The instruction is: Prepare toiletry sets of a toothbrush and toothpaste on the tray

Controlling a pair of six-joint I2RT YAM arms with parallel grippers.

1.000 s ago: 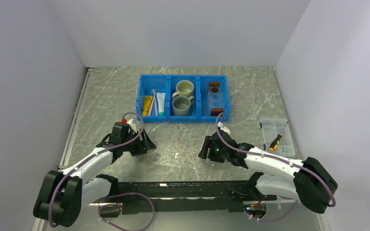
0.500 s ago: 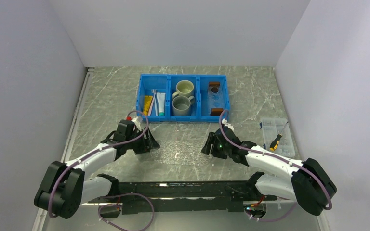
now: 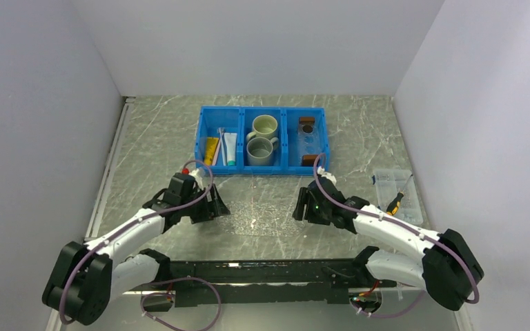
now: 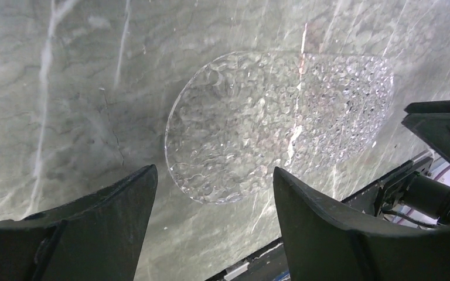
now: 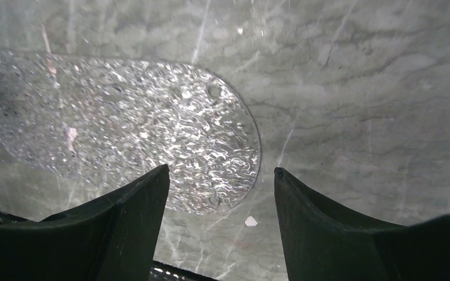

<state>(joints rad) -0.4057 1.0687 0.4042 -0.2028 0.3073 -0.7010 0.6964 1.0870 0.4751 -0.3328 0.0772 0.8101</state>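
I should next move my right gripper outward over the bin's near side onto the clear panel's edge by the mugs, as the panel lies outward of it.
The clear, glittery oval tray (image 3: pixel 261 221) lies flat and bare on the marble table between my two grippers. It shows in part of the left wrist view (image 4: pixel 281 123) and the right wrist view (image 5: pixel 129 129). My left gripper (image 3: pixel 215 205) is open and empty by the tray's left end (image 4: pixel 214 175). My right gripper (image 3: pixel 301 207) is open and empty by its right end (image 5: pixel 221 175). The toothbrushes (image 3: pixel 219 146), a yellow-orange toothpaste tube (image 3: pixel 210 150) and a white tube with a teal cap (image 3: pixel 230 148) lie in the left compartment of the blue bin (image 3: pixel 242 169).
The bin's middle compartment holds two mugs (image 3: pixel 263 141). Its right compartment holds small brown blocks (image 3: pixel 307 126). A small clear box (image 3: pixel 392 181) with a screwdriver (image 3: pixel 395 202) sits at the right. Walls close the table on three sides.
My right gripper has shifted a little toward the far side, and both grippers stand open at the tray's two ends. The tray lies flat on the table between them.
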